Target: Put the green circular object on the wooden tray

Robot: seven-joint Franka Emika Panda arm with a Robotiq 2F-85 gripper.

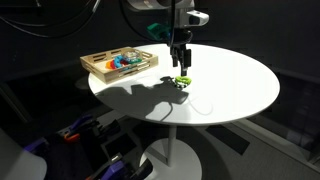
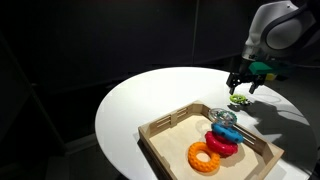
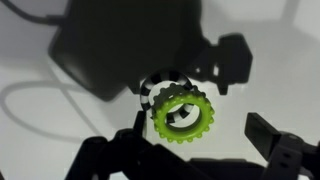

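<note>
Next, the gripper moves down around the toothed rim of the green circular object (image 1: 183, 80) (image 3: 183, 114), which is still below my open fingers.
The green circular object (image 1: 181, 80) is a small lime-green toothed ring lying flat on the white round table, also seen in an exterior view (image 2: 239, 99). In the wrist view (image 3: 161, 120) it partly covers a black-and-white striped ring (image 3: 148, 90). My gripper (image 1: 180, 63) hangs just above it, fingers pointing down, as an exterior view (image 2: 243, 84) also shows. In the wrist view the gripper (image 3: 200, 137) is open, with the ring between its fingers but nearer one finger. The wooden tray (image 1: 100, 66) stands apart near the table's edge, also seen in an exterior view (image 2: 158, 127).
The tray holds an orange ring (image 2: 205, 157), a red-pink ring (image 2: 222, 144), a blue piece (image 2: 221, 128) and a grey piece (image 2: 224, 116). The white table (image 1: 230, 85) ends in a round edge, with dark surroundings beyond.
</note>
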